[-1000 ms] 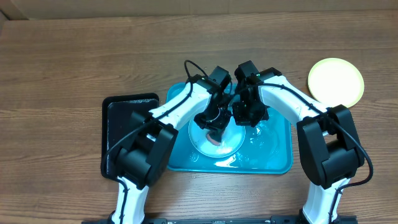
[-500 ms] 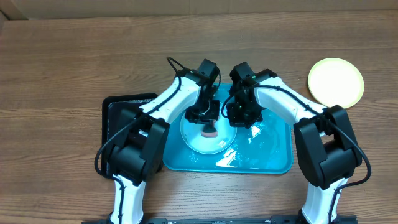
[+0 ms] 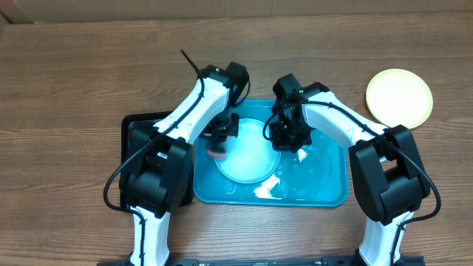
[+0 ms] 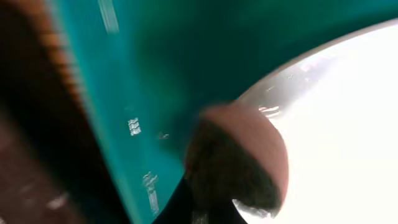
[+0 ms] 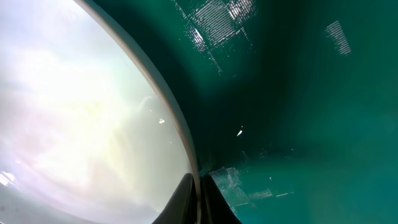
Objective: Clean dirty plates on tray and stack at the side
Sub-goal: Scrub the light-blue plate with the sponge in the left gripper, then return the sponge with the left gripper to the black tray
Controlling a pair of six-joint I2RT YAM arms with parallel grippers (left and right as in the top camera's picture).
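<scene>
The left gripper lifts the sponge (image 3: 218, 153) off the plate next, over the turquoise tray's side, then lowers it into the black tray.
A light blue plate (image 3: 247, 154) lies in the turquoise tray (image 3: 318, 188). My right gripper (image 3: 284, 137) is shut on the plate's right rim; in the right wrist view the rim (image 5: 186, 149) runs between the two fingertips (image 5: 199, 202) over the tray floor (image 5: 298, 93). My left gripper (image 3: 219, 142) is shut on a pink and dark sponge (image 3: 218, 153) at the plate's left edge. The left wrist view shows the sponge (image 4: 239, 162) between the plate (image 4: 348, 124) and the tray (image 4: 149, 87). One pale yellow-green plate (image 3: 399, 97) lies on the table at the right. No other plate shows.
A smaller black tray (image 3: 144, 159) lies against the turquoise tray's left side, under my left arm. Water glints on the turquoise tray's floor (image 3: 307, 166) to the right of the plate. The wooden table (image 3: 74, 89) surrounds everything.
My left gripper has carried the sponge leftward from the middle of the blue plate to its left edge. My right gripper has stayed at the plate's right rim.
</scene>
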